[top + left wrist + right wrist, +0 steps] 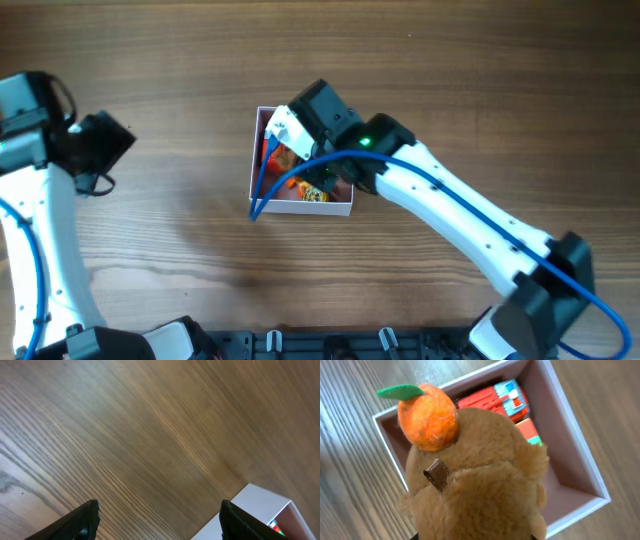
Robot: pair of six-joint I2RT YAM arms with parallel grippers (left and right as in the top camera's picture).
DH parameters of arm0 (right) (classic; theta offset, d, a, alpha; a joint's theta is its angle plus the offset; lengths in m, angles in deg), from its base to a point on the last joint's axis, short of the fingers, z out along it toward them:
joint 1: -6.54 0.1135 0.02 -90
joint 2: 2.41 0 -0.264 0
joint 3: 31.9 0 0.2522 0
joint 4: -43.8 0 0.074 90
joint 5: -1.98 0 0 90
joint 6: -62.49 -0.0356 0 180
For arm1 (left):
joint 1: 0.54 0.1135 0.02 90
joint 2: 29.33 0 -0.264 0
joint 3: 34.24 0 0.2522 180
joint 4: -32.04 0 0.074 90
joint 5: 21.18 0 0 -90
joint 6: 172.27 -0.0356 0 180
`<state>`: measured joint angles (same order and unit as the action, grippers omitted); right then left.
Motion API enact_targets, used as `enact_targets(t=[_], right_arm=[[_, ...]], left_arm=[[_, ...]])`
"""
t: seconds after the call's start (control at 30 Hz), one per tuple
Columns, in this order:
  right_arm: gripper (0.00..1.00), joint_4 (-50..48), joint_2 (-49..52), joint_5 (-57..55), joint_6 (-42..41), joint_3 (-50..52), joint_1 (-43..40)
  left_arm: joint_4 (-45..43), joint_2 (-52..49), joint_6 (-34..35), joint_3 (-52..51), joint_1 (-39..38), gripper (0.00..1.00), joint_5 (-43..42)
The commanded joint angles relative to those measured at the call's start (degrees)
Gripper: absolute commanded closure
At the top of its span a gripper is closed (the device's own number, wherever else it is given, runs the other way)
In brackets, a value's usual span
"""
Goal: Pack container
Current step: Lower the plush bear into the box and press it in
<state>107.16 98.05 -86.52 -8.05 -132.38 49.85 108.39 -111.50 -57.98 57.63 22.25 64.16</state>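
My right gripper is above the near part of the box, and the plush still hangs above the box's sides. My right gripper needs to lower the plush past the box's sides next and release it.
The container (300,208) is a shallow square box with white walls and a dusty-pink inside (565,475), at the table's middle. My right gripper (320,165) is over it, shut on a brown plush toy (475,485) with an orange fruit and green leaf on its head (427,417). Its fingers (465,537) barely show at the bottom edge. The plush hangs over the box's near-left part. A red and blue toy (492,397) and a small red-green block (530,432) lie inside. My left gripper (115,140) is open and empty at the far left (160,520).
The wooden table (450,80) surrounds the box. In the left wrist view a white box wall (250,505) shows at the lower right, beyond the right finger. A blue cable (262,190) from the right arm hangs across the box's left side.
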Motion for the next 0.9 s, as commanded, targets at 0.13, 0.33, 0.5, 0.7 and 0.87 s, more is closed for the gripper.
enact_targets(t=[0.13,0.33,0.5,0.7,0.87], right_arm=[[0.91,-0.57,8.37,2.38,2.23,-0.81,0.61],[0.69,-0.37,12.70,5.05,2.99,-0.81,0.61],[0.36,0.39,12.44,4.98,3.04,-0.81,0.76],[0.32,0.15,7.43,4.57,4.83,-0.83,0.76],[0.21,-3.26,1.95,2.84,5.05,-0.83,0.76]], left_arm=[[0.00,0.15,0.11,-0.42,1.33,0.22,-3.69],[0.00,0.15,0.11,-0.42,1.33,0.22,-3.69],[-0.02,0.15,0.11,-0.44,1.33,0.22,-3.67],[-0.24,0.15,0.11,-0.42,1.33,0.22,-3.67],[-0.22,0.15,0.11,-0.42,1.33,0.22,-3.67]])
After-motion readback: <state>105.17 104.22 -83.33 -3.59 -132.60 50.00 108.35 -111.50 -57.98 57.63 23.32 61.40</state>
